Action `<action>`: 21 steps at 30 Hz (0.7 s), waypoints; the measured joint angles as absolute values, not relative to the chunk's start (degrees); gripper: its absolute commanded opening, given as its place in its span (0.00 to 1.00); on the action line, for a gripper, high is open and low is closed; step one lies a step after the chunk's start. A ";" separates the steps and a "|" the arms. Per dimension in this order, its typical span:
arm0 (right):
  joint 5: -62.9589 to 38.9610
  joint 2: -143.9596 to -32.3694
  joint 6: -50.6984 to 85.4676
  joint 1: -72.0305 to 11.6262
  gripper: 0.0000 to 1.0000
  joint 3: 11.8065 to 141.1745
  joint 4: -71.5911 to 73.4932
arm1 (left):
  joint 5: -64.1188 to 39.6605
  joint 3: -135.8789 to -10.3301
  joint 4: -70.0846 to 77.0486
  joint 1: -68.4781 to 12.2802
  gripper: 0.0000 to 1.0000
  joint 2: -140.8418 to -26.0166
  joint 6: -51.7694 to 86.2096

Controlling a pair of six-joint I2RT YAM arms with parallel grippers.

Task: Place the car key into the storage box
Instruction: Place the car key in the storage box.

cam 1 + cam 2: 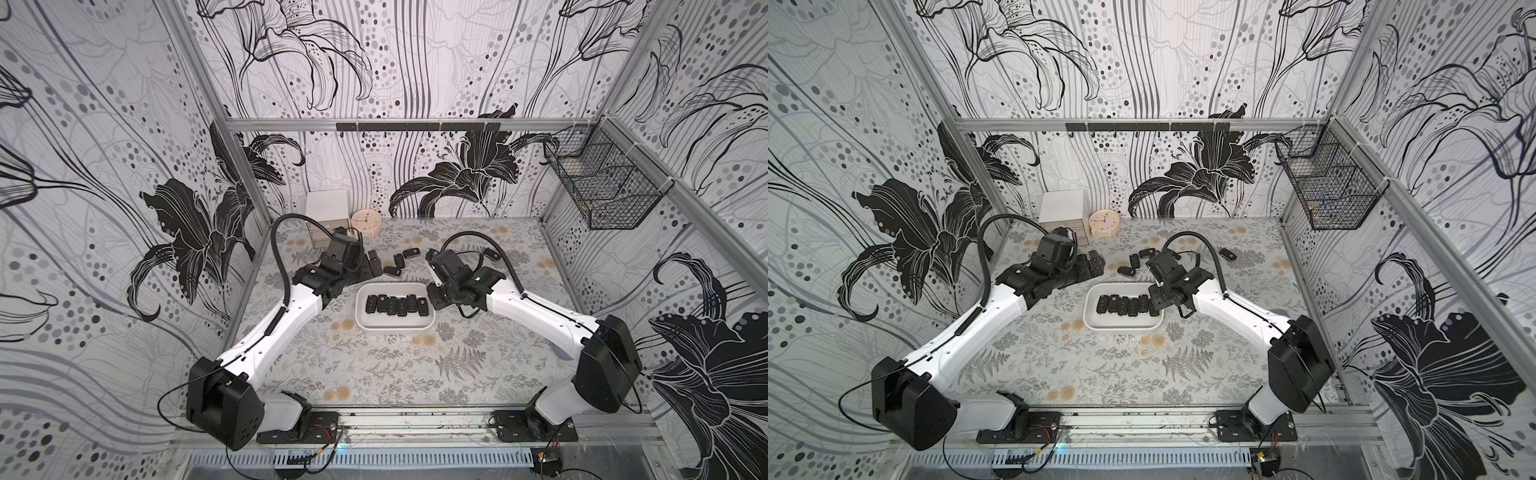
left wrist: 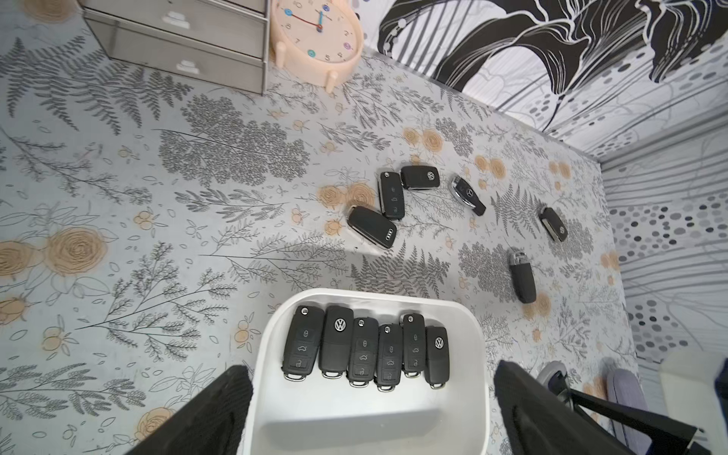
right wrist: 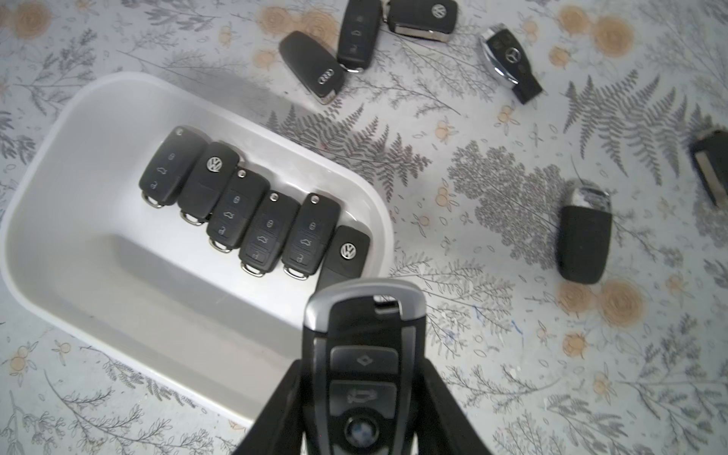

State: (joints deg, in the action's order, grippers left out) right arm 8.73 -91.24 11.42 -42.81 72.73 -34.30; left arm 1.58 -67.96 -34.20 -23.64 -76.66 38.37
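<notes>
I need to move my right gripper in over the box (image 1: 394, 329) next and down to let go of the car key on the box's bare near bottom, since the fobs line the box's far side.
The storage box (image 1: 394, 329) (image 1: 1121, 327) is a shallow white tray at mid-table, with several black key fobs (image 1: 395, 305) (image 2: 366, 346) (image 3: 252, 212) lined up side by side inside. My right gripper (image 3: 362, 370) (image 1: 435, 298) is shut on the car key (image 3: 364, 315), a black fob with silver trim and a round badge. It hangs over the box's right end, by the rim (image 3: 378, 220). My left gripper (image 2: 372, 409) (image 1: 370, 266) is open and empty, just behind the box's left end. In both top views the held key is hidden.
Several loose fobs lie on the floral table behind the box (image 1: 399, 262) (image 2: 372, 226) (image 3: 583, 240), one farther right (image 1: 492, 253). A peach clock (image 1: 365, 222) and a small white drawer cabinet (image 1: 326, 212) stand at the back left. A black wire basket (image 1: 602, 187) hangs on the right wall.
</notes>
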 measured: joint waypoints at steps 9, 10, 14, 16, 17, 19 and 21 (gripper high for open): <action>8.10 -100.57 2.83 -48.07 0.37 76.95 -31.88 | 1.91 -67.16 -35.33 -22.92 0.99 -74.35 38.68; 8.01 -101.56 1.93 -48.40 0.37 77.06 -31.53 | 1.93 -67.07 -35.55 -22.90 0.99 -74.15 38.68; 7.70 -104.27 -0.84 -48.80 0.37 77.08 -30.98 | 2.04 -66.48 -36.23 -22.79 0.99 -73.41 38.68; 7.60 -104.84 -2.11 -48.80 0.37 76.97 -30.72 | 2.15 -66.08 -36.56 -22.72 0.99 -72.95 38.68; 7.42 -104.86 -2.61 -48.77 0.37 76.75 -30.50 | 2.24 -65.93 -36.71 -22.70 0.99 -72.73 38.70; 6.76 -104.86 -3.36 -48.80 0.37 76.27 -30.17 | 2.39 -65.56 -36.95 -22.61 0.99 -72.29 38.85; 6.17 -104.86 -4.03 -48.82 0.37 75.44 -29.65 | 2.48 -65.30 -36.97 -22.55 0.99 -72.03 38.94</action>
State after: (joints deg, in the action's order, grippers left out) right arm 6.17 -104.86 -4.03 -48.82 75.44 -29.65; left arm 2.48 -65.30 -36.97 -22.55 -72.03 38.94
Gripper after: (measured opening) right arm 0.424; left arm 0.992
